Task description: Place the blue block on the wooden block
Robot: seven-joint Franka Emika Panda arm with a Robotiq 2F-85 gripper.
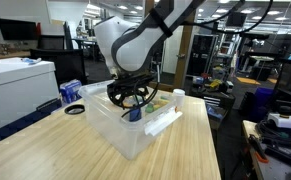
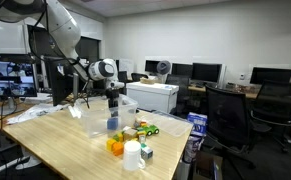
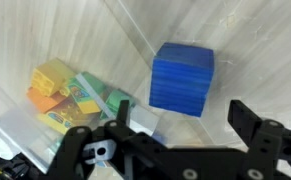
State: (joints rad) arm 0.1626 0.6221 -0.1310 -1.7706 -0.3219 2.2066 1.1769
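My gripper lowers deeper into the bin [image 3: 105,35] next, its open fingers passing down either side of the blue block [image 3: 182,79], and closes, since the block lies below it.
The blue block [image 3: 182,78] lies flat on the floor of a clear plastic bin [image 3: 105,35], apart from the other toys. It also shows in both exterior views [image 1: 134,114] [image 2: 112,124]. My gripper [image 3: 170,135] hangs just above the block inside the bin, open and empty, with one finger on each side of the view. It shows over the bin in both exterior views [image 1: 133,100] [image 2: 112,101]. The wooden block is on the table beside the bin, among the toys in front of the green car in exterior view 2.
Yellow, orange and green toys [image 3: 70,95] lie on the table beside the bin [image 1: 125,140]. On the wooden table stand a white cup [image 1: 178,98] [image 2: 133,155], a tape roll [image 1: 75,109] and small toys [image 2: 145,128], with a blue-and-white carton [image 1: 71,92] [image 2: 197,124] past its edge.
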